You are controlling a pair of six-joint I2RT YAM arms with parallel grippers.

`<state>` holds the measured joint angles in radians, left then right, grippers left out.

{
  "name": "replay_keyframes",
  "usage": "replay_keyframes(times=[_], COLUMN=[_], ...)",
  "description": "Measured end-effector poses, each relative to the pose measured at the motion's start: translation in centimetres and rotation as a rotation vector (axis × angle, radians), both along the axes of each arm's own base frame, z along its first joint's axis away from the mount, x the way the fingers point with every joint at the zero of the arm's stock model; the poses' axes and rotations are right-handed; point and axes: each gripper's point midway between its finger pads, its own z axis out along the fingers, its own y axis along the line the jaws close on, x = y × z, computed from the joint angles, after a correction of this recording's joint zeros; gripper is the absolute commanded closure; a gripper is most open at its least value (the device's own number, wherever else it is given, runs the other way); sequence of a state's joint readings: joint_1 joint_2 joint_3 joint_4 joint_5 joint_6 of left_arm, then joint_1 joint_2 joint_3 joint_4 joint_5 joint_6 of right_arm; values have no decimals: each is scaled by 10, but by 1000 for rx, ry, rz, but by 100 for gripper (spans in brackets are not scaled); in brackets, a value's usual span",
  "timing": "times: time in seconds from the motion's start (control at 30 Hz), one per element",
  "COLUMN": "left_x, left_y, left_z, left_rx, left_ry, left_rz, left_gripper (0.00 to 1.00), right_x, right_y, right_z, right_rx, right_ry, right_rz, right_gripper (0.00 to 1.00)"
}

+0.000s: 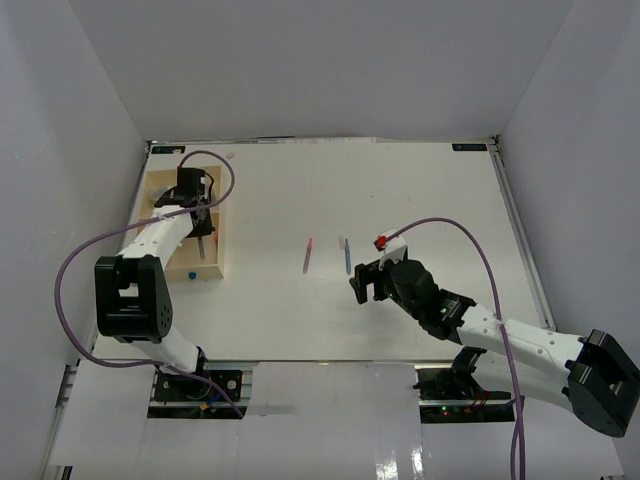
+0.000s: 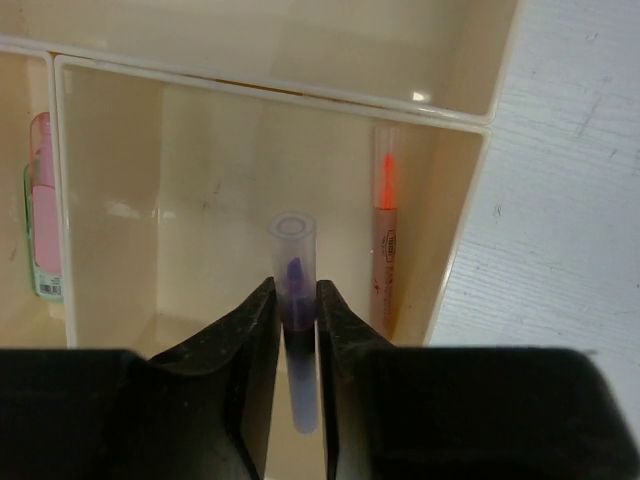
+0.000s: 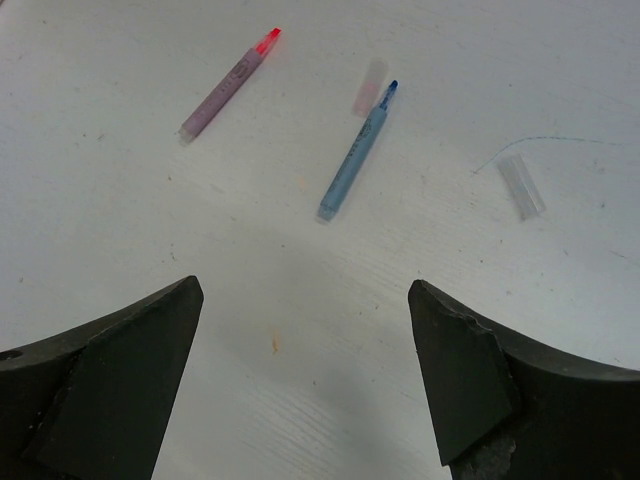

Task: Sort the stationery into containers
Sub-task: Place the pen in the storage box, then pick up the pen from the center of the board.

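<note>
Next, my right gripper moves down and outward to the marker's near end [image 1: 348, 269] [image 3: 334, 201], opposite the blue tip, as the blue marker lies just beyond the open fingers.
The cream tray [image 1: 158, 186] lies at the far left of the table. My left gripper [image 1: 199, 203] hangs over it. In the left wrist view the left gripper [image 2: 297, 300] is shut on a purple marker [image 2: 295, 262] with a clear cap, held upright over a tray [image 2: 270, 92] compartment. An orange marker [image 2: 385, 232] lies against that compartment's right wall. Pink and green markers [image 2: 42, 205] lie in the section to the left. My right gripper [image 1: 368, 284] [image 3: 305, 300] is open and empty above the table, just short of a blue marker [image 3: 355, 158] [image 1: 347, 257] and a pink marker with a red tip [image 3: 225, 88] [image 1: 307, 256].
A loose pink cap [image 3: 370, 88] lies beside the blue marker's tip and a clear cap [image 3: 522, 186] lies to its right. A small blue dot [image 1: 190, 273] sits by the tray's near edge. White walls enclose the table on three sides.
</note>
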<state>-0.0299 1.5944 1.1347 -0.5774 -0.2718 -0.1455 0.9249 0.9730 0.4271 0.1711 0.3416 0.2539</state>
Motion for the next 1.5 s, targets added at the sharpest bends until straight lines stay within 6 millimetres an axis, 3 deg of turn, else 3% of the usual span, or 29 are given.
replay_keyframes(times=[0.23, 0.47, 0.6, 0.7, 0.8, 0.83, 0.9, 1.03, 1.27, 1.5], left_x=[0, -1, 2, 2, -1, -4, -14, -33, -32, -32], left_y=[-2, -10, -20, -30, -41, -46, -53, -67, -84, -92], left_z=[-1, 14, 46, 81, 126, 140, 154, 146, 108, 114], left_rx=[-18, -62, -117, -175, -230, -251, -283, -354, -455, -496], left_ry=[1, -36, -120, -231, -395, -465, -566, -643, -554, -570], left_rz=[-4, -14, -28, -54, -97, -120, -153, -201, -224, -253], left_gripper=[44, 32, 23, 17, 11, 2, 2, 2, 2, 2], right_x=[3, 6, 14, 23, 32, 35, 40, 53, 61, 68], right_y=[-7, -16, -14, -6, 4, 7, 14, 24, 30, 30], right_z=[-5, -23, -25, -29, -35, -37, -41, -54, -82, -94], right_rx=[-26, -96, -137, -176, -217, -229, -248, -280, -332, -313], right_ry=[6, 57, 87, 114, 150, 161, 182, 222, 290, 333], right_rz=[-32, -76, -105, -124, -137, -141, -149, -183, -221, -271], right_gripper=[10, 8, 4, 0, 9, 12, 18, 28, 44, 58])
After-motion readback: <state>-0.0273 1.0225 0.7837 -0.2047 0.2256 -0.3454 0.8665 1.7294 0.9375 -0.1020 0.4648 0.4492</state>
